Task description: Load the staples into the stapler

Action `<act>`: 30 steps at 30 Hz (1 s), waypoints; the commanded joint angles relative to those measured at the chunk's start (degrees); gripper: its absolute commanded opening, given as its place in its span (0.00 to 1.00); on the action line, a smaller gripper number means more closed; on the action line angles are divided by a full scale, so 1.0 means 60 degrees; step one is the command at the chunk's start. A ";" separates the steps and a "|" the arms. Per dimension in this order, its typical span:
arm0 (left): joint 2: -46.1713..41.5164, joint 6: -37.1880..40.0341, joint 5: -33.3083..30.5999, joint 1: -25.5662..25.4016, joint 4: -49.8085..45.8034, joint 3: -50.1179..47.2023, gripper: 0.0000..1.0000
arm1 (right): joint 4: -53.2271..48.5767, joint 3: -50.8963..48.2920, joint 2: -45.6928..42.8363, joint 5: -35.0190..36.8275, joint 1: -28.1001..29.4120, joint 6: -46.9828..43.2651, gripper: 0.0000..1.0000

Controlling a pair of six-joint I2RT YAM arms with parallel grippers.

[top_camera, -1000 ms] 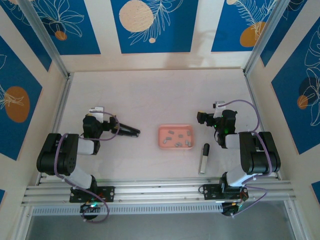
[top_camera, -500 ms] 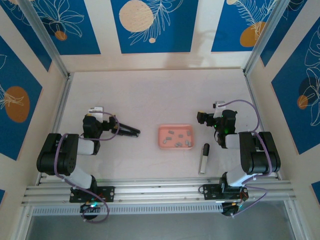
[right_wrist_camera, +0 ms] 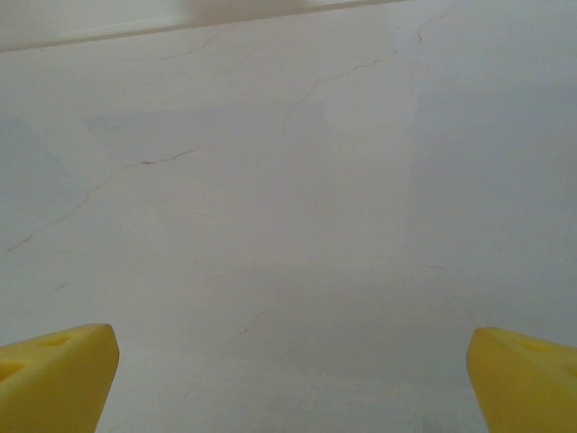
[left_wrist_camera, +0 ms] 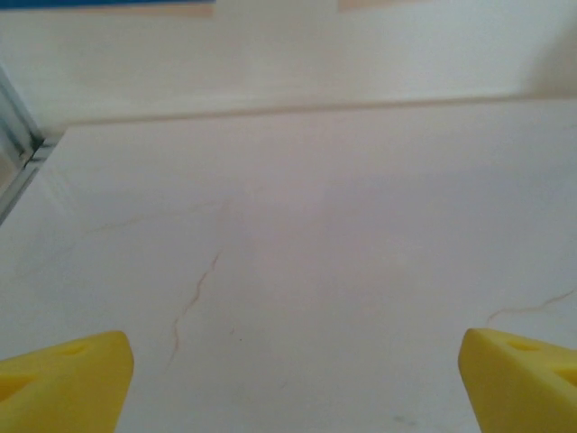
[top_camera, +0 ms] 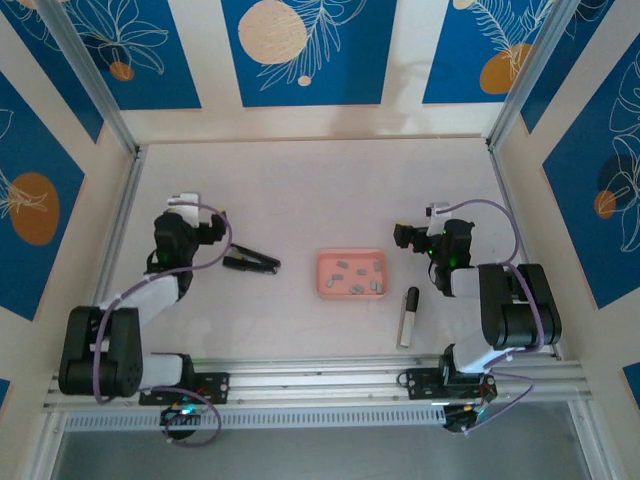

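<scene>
The stapler lies below and back, so my right gripper moves back and down to it next, open fingers onto its black far end (top_camera: 412, 297), the nearest part.
Several small grey staples (top_camera: 352, 275) lie in a shallow pink tray (top_camera: 325, 287) at the table's middle. The stapler (top_camera: 408, 316), slim and white with a black far end, lies on the table just right of the tray's near corner. My left gripper (left_wrist_camera: 295, 365) is open, its yellow fingertips (left_wrist_camera: 68, 383) wide apart over bare table, with nothing between them. It is well left of the tray, with the left wrist (top_camera: 178, 238) facing the back wall. My right gripper (right_wrist_camera: 293, 352) is open too, over bare table, and sits (top_camera: 404, 236) just beyond the stapler, right of the tray.
A slim black object (top_camera: 252, 264) lies on the table between the left wrist and the tray. Aluminium rails (top_camera: 120, 220) run along the table's sides, and one (left_wrist_camera: 18, 153) is close by in the left wrist view. The back wall (top_camera: 320, 120) stands beyond open table.
The left arm has unfolded: its shoulder dropped toward the near left corner and its wrist shifted slightly left and farther back. The right arm, tray and stapler have not moved.
</scene>
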 commanded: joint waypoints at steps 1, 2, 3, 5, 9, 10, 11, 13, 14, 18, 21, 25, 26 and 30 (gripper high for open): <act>-0.0494 -0.0766 0.0784 -0.0228 -0.2206 0.0729 0.90 | -0.2516 0.1220 -0.0988 0.0309 -0.0013 0.0129 0.99; -0.0548 -0.0948 0.0750 -0.0334 -0.2739 0.1021 0.89 | -0.3873 0.1812 -0.1249 0.0311 -0.0014 0.0371 0.99; -0.0581 -0.1114 0.0777 -0.0428 -0.3201 0.1233 0.88 | -0.4923 0.2259 -0.1443 0.0255 -0.0006 0.0502 0.99; -0.0612 -0.1250 0.1084 -0.0675 -0.4038 0.1614 0.86 | -0.6832 0.3113 -0.1812 0.0048 0.0047 0.0708 0.99; -0.0623 -0.1190 0.1185 -0.1562 -0.5415 0.2153 0.84 | -0.9474 0.3923 -0.2669 0.0038 0.0342 0.1263 0.99; -0.0626 -0.1219 0.1154 -0.1841 -0.5695 0.2261 0.84 | -1.0200 0.4043 -0.2926 0.0139 0.0466 0.1433 0.99; -0.0613 -0.1261 0.1112 -0.2158 -0.5925 0.2351 0.83 | -1.0962 0.4130 -0.3161 0.0380 0.0607 0.1712 0.99; -0.0557 -0.1322 0.0947 -0.2808 -0.6333 0.2462 0.83 | -1.2436 0.4290 -0.3635 0.0514 0.0872 0.2144 0.99; -0.0504 -0.1327 0.0794 -0.3139 -0.6499 0.2506 0.83 | -1.3233 0.4343 -0.3895 0.0606 0.1017 0.2421 0.99; -0.0119 -0.1689 0.0611 -0.3939 -0.6536 0.2454 0.82 | -1.5557 0.4052 -0.5083 0.0895 0.1826 0.3811 0.94; 0.0306 -0.1894 0.0672 -0.4273 -0.6227 0.2358 0.82 | -1.7021 0.3647 -0.5957 0.1236 0.2375 0.5359 0.79; 0.0910 -0.2100 0.0923 -0.4557 -0.5836 0.2490 0.81 | -1.8014 0.3934 -0.5992 0.2022 0.3446 0.7033 0.75; 0.1045 -0.2170 0.1005 -0.4624 -0.5758 0.2572 0.81 | -1.8086 0.3844 -0.5816 0.1868 0.3427 0.7186 0.76; 0.1514 -0.2230 0.1053 -0.4907 -0.5499 0.2775 0.80 | -1.7621 0.3161 -0.4977 0.1413 0.3479 0.7310 0.74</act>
